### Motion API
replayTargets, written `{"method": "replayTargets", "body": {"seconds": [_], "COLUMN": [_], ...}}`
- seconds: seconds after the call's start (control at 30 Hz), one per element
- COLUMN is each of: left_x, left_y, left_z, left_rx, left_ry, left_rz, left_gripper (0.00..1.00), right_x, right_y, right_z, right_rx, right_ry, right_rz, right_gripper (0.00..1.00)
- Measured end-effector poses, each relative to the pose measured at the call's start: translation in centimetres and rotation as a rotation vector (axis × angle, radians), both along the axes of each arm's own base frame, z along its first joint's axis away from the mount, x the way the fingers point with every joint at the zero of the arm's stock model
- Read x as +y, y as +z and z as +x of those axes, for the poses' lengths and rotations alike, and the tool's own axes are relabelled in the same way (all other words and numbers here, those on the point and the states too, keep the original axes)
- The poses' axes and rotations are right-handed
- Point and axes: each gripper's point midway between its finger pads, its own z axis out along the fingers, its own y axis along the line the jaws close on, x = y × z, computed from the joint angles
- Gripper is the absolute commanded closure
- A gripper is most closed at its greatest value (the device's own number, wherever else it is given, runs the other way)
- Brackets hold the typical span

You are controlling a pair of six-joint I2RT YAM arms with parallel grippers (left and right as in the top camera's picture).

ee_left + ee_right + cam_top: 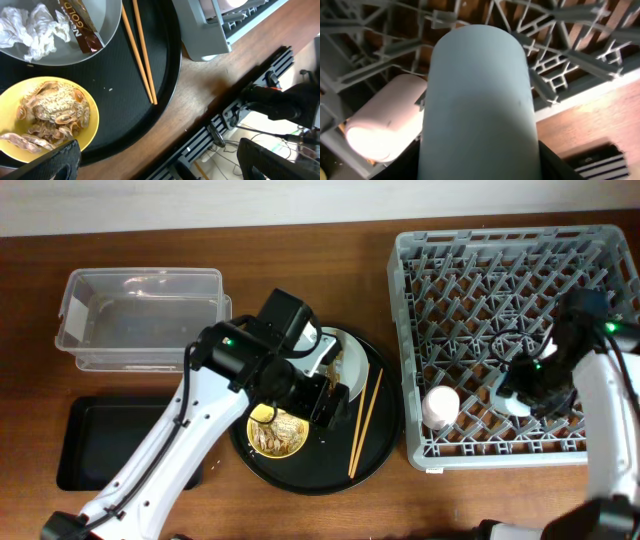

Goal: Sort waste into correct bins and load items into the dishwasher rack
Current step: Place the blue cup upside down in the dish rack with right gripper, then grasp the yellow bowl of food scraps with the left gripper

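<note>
The bowl is below my left gripper and to its left in the overhead view, so next I lower and turn it onto the yellow bowl's chopstick-side rim (307, 431) (93, 100).
The yellow bowl (277, 430) holds the brownish food scraps (50, 107) and sits on the round black tray. The pale grey plate (348, 352) behind it carries the white tissue (34, 27) and the brown-gold wrapper (82, 30). The chopsticks (365, 418) lie on the tray to the right. My left gripper (325, 405) is open and empty, hovering next to the bowl (90, 117). My right gripper (520, 395) is shut on the light-blue cup (480, 100), low inside the dishwasher rack (500, 290). The pink cup (440, 406) lies in the rack to its left.
The clear tub (140, 310) stands at the back left, and the shallow black tray (100, 442) is at the front left. The round black tray (385, 435) almost touches the rack's left wall. The table's front edge is well in front of the left gripper (157, 162).
</note>
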Motion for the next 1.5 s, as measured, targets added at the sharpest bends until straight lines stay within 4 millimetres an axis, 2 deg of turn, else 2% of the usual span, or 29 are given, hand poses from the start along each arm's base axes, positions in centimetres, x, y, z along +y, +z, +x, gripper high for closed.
{"method": "replayTargets", "body": {"seconds": [0.13, 0.23, 0.3, 0.37, 0.43, 0.47, 0.5, 0.6, 0.67, 0.7, 0.8, 0.87, 0.93, 0.97, 1.0, 1.17, 1.27, 1.3, 1.37, 1.47, 1.5], "left_x": [0.0, 0.2, 0.6, 1.0, 1.5, 1.7, 1.8, 1.7, 1.9, 2.1, 2.1, 2.3, 2.9, 3.0, 3.1, 3.3, 4.3, 4.5, 5.4, 7.1, 8.0], "left_y": [0.0, -0.2, -0.3, -0.5, -1.0, -1.6, -2.6, -5.9, -9.3, -11.1, -14.2, -16.3, -18.3, -18.7, -18.9, -18.1, -16.3, -15.4, -12.0, -7.2, -6.4], "left_z": [0.0, 0.2, 0.5, 0.8, 1.1, 1.1, 0.9, 0.8, 0.2, 0.0, 0.1, -0.4, -1.2, -1.3, -1.3, -1.2, -2.2, -2.2, -0.7, 2.2, 2.8], "left_rx": [-0.005, -0.014, -0.022, -0.033, -0.051, -0.062, -0.071, -0.117, -0.141, -0.146, -0.163, -0.144, -0.108, -0.100, -0.100, -0.102, -0.041, -0.027, -0.026, -0.046, -0.040], "left_ry": [-0.001, 0.007, 0.024, 0.048, 0.084, 0.102, 0.122, 0.168, 0.187, 0.199, 0.219, 0.220, 0.213, 0.212, 0.216, 0.207, 0.195, 0.199, 0.254, 0.331, 0.356], "left_rz": [0.005, 0.021, 0.042, 0.070, 0.124, 0.159, 0.206, 0.296, 0.350, 0.370, 0.369, 0.383, 0.425, 0.436, 0.439, 0.461, 0.523, 0.535, 0.511, 0.362, 0.318], "left_gripper": [0.01, 0.01, 0.01, 0.01, 0.11, 0.20, 0.31, 0.39, 0.49, 0.52, 0.70, 0.78, 0.91, 1.00, 1.00, 1.00, 1.00, 1.00, 1.00, 1.00, 1.00], "right_x": [0.4, 0.8, 0.8, 1.0, 1.8, 2.6, 3.4, 5.6, 6.9, 7.2, 7.8, 8.0, 8.0, 8.0, 8.1, 8.1, 8.1, 8.1, 8.1, 8.1, 8.1], "right_y": [-1.5, -1.0, 0.7, 3.3, 5.5, 6.7, 7.9, 10.2, 11.5, 11.7, 12.2, 12.3, 12.3, 12.3, 12.3, 12.3, 12.3, 12.3, 12.3, 12.3, 12.3], "right_z": [0.3, 0.0, 0.3, 0.3, 0.1, -0.1, -0.5, -1.6, -2.5, -2.7, -3.3, -3.3, -3.3, -3.3, -3.3, -3.3, -3.3, -3.3, -3.3, -3.3, -3.3], "right_rx": [0.049, 0.060, 0.039, -0.002, -0.062, -0.109, -0.151, -0.252, -0.299, -0.308, -0.323, -0.325, -0.326, -0.327, -0.328, -0.328, -0.329, -0.329, -0.329, -0.329, -0.329], "right_ry": [0.003, 0.007, 0.009, 0.013, 0.038, 0.063, 0.090, 0.165, 0.196, 0.204, 0.218, 0.221, 0.222, 0.223, 0.223, 0.223, 0.223, 0.224, 0.224, 0.224, 0.224], "right_rz": [0.045, 0.065, 0.065, 0.062, 0.084, 0.112, 0.138, 0.208, 0.253, 0.264, 0.284, 0.293, 0.295, 0.298, 0.299, 0.300, 0.301, 0.300, 0.300, 0.301, 0.301], "right_gripper": [0.26, 0.24, 0.24, 0.23, 0.24, 0.23, 0.22, 0.19, 0.18, 0.18, 0.18, 0.19, 0.19, 0.18, 0.19, 0.18, 0.18, 0.18, 0.18, 0.18, 0.18]}}
